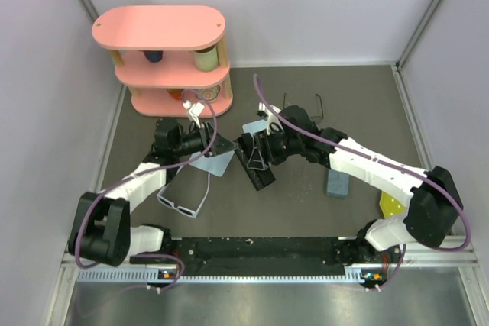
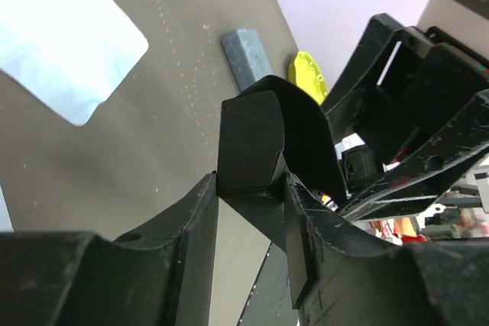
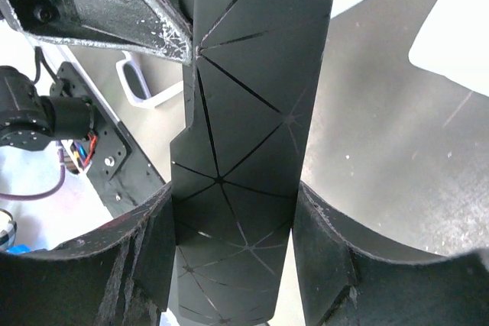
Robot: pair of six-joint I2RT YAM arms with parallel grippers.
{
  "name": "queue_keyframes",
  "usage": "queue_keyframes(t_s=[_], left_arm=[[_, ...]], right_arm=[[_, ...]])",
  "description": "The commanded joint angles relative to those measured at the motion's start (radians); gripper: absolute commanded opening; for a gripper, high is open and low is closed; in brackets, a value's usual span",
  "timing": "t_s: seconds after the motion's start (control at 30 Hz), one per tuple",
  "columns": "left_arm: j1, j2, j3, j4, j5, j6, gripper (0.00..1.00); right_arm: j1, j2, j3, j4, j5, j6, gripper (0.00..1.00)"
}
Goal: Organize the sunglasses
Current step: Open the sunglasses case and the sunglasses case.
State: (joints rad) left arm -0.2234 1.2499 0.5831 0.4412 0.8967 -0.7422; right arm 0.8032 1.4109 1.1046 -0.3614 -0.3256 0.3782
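Note:
The black folding case (image 1: pixel 258 169) is hanging in the air, so next the right gripper needs to lower the case onto the bare tabletop beside the light blue cloth, then let it go.
The white-framed sunglasses (image 1: pixel 183 202) lie on the table near the left arm, and a corner of them (image 3: pixel 145 85) shows in the right wrist view. Thin wires of the dark wire-frame sunglasses (image 1: pixel 318 101) poke out behind the right arm. Both grippers meet at a black folding case (image 1: pixel 258 169) in mid-table. My left gripper (image 1: pixel 218 145) (image 2: pixel 252 188) is shut on the case's end flap (image 2: pixel 248 143). The right gripper (image 1: pixel 256 152) (image 3: pixel 229 219) is shut across the case's flat body (image 3: pixel 244 135), which has triangular fold lines.
A light blue cloth (image 1: pixel 214 162) (image 2: pixel 61 43) lies under the left gripper. To the right lie a grey-blue case (image 1: pixel 336 182) (image 2: pixel 246 55) and a yellow object (image 1: pixel 391 205). A pink three-tier shelf (image 1: pixel 164 51) stands at the back left. Walls enclose the table.

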Motion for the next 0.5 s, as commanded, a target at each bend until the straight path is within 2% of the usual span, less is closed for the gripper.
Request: queue_keyframes(t_s=[0.0,0.33,0.47], left_arm=[[0.006,0.111,-0.046,-0.027,-0.088,0.087,0.17],[-0.008,0.253,-0.042,-0.096,-0.216,0.122,0.24],[-0.031,0.287,0.0,-0.205,-0.286,0.158,0.27]], right_arm=[[-0.028,-0.004,0.014,0.073,-0.084,0.056,0.0],[-0.07,0.146,-0.022,0.088,-0.101,0.111,0.0],[-0.07,0.223,-0.025,0.098,-0.079,0.108,0.0]])
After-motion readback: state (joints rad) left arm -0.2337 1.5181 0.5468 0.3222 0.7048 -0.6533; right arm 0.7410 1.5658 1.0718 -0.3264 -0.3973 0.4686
